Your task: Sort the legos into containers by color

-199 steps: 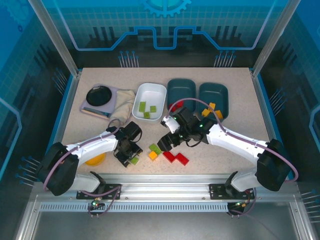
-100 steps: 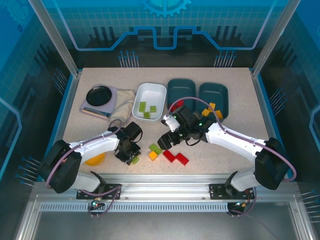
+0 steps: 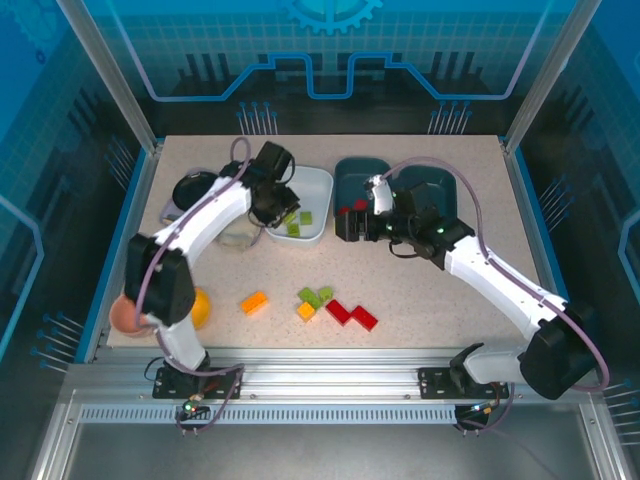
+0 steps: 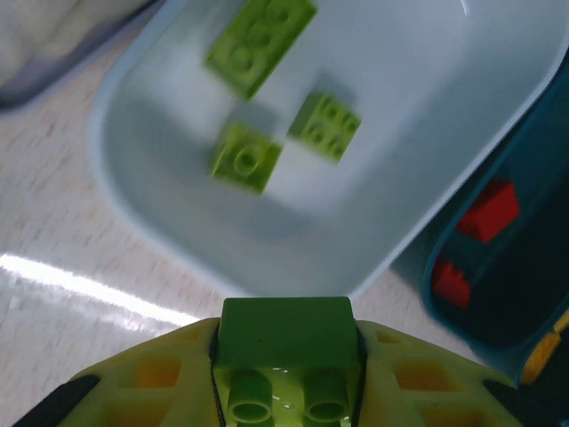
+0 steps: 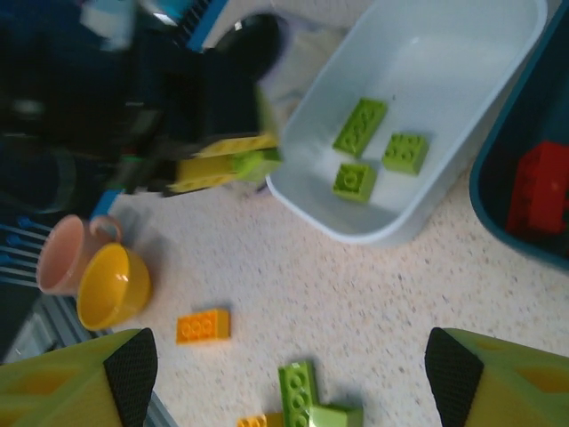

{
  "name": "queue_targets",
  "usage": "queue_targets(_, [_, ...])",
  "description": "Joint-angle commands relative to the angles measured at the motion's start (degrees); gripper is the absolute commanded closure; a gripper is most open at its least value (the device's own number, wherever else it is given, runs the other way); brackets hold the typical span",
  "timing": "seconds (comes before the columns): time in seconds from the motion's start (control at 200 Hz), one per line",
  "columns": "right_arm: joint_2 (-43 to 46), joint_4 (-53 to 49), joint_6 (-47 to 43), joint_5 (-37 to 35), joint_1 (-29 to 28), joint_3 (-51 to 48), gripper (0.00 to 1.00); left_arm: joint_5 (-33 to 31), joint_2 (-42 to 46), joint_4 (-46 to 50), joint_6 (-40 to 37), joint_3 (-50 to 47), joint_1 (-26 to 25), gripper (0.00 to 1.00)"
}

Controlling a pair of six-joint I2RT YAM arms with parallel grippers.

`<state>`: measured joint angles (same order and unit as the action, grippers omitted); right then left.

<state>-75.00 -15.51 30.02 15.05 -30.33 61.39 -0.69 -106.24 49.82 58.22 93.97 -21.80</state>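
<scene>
The white tray point(image 3: 312, 178) holds lime green legos, so the left gripper will next move outward across the tray's rim and release this lego over the tray's bare bottom beyond them.
My left gripper point(image 4: 286, 374) is shut on a lime green lego point(image 4: 286, 334) just above the near-left rim of the white tray point(image 4: 178, 253), which holds three lime green legos point(image 4: 246, 158). From above, that left gripper point(image 3: 272, 208) hangs at the white tray's point(image 3: 312, 178) left side. My right gripper point(image 3: 347, 224) is open with nothing between its fingers, at the near-left edge of a dark teal tray point(image 3: 365, 170) holding red legos point(image 3: 352, 207). The second teal tray point(image 3: 432, 185) has orange legos. Two orange legos point(image 3: 254, 301), green legos point(image 3: 315, 296) and red legos point(image 3: 351, 314) lie on the table.
A black bowl point(image 3: 195, 188) sits on a lavender pad at the back left, with a cloth beside it. A yellow bowl point(image 3: 197, 308) and a pink cup point(image 3: 127, 315) stand at the front left. The right wrist view has my left gripper point(image 5: 227, 165) beside the white tray point(image 5: 356, 229).
My left gripper has carried the green lego from the table's front up to the white tray, uncovering an orange lego. My right gripper has moved back from the loose legos to the teal tray.
</scene>
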Motion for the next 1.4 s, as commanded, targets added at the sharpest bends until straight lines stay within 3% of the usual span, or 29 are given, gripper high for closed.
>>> queue_targets(0.0, [-1.58,3.26,3.49,-0.44,1.32,3.91,0.18,-1.06,-10.68,4.70,-6.29,11.47,1.62,0.72])
queue_targets(0.215, [-2.81,-1.36,2.71,-1.29,2.38,6.27,0.18,-0.43,-28.14,6.99,-8.61,30.87,2.99,0.71])
queue_targets(0.335, [-3.53,-7.14,1.33,-3.03,2.38,6.47,0.18,0.16,-34.26,9.78,-9.27,36.92,3.08,0.68])
queue_targets(0.685, [1.07,-24.54,-6.02,-11.80,-1.91,0.76,0.21,2.89,-30.57,8.81,-9.34,36.39,2.91,0.39])
queue_targets(0.791, [2.46,-28.83,-8.37,-14.48,-4.89,-0.69,0.22,3.40,-25.58,8.93,-8.74,35.08,2.73,0.37])
queue_targets(0.936, [0.66,-35.28,-10.38,-16.06,-11.41,-2.18,0.22,4.43,-13.29,6.55,-8.44,26.07,1.78,0.36])
queue_targets(1.106, [-8.41,-42.68,-10.38,-17.39,-18.73,-1.90,0.23,7.57,4.81,-0.11,-8.12,3.20,0.24,0.34])
queue_targets(1.256, [-15.56,-42.94,-8.90,-16.34,-22.11,-0.93,0.24,10.22,18.64,-4.79,-6.82,-15.95,-1.86,0.33])
queue_targets(1.396, [-20.13,-41.69,-7.46,-16.51,-22.58,-0.95,0.25,11.49,28.15,-7.47,-5.34,-28.16,-4.82,0.32])
